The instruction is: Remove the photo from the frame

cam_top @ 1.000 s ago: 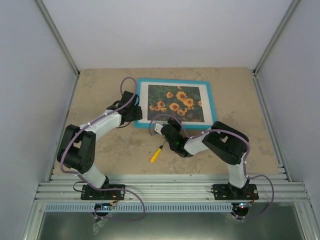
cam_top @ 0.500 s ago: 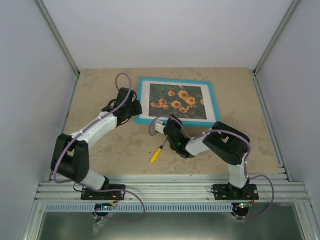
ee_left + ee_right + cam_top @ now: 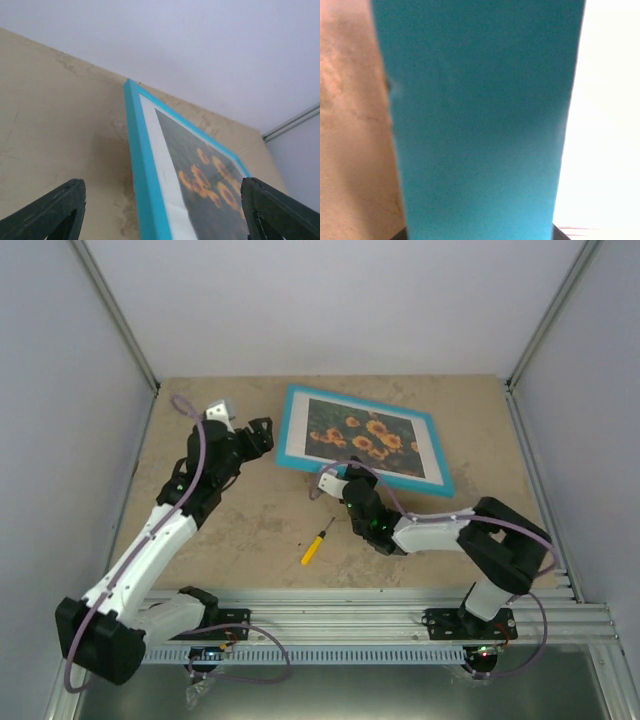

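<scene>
The photo faces up, so my right gripper should lift, turning the frame (image 3: 296,426) over, then lower the frame face down onto the table beyond the screwdriver (image 3: 318,506) and release it.
The turquoise frame (image 3: 296,426) is held skewed, its near side lifted off the table and its right end swung toward me. The sunflower photo (image 3: 364,437) sits in it behind a white mat (image 3: 432,458). My right gripper (image 3: 336,480) is shut on the frame's near rail. In the right wrist view that rail (image 3: 480,120) fills the picture and hides the jaws. My left gripper (image 3: 263,433) stands open just off the frame's left end. In the left wrist view the frame (image 3: 142,175) and photo (image 3: 210,180) run between its wide-apart fingers (image 3: 47,212), and neither finger touches them.
A small screwdriver with a yellow handle (image 3: 314,547) lies on the beige table (image 3: 210,530) in front of the frame. Grey walls close in on three sides. An aluminium rail (image 3: 330,618) runs along the near edge.
The frame has turned, its right end swinging nearer. My left gripper let go, opened wide and its arm stretched out. My right gripper closed on the near rail.
</scene>
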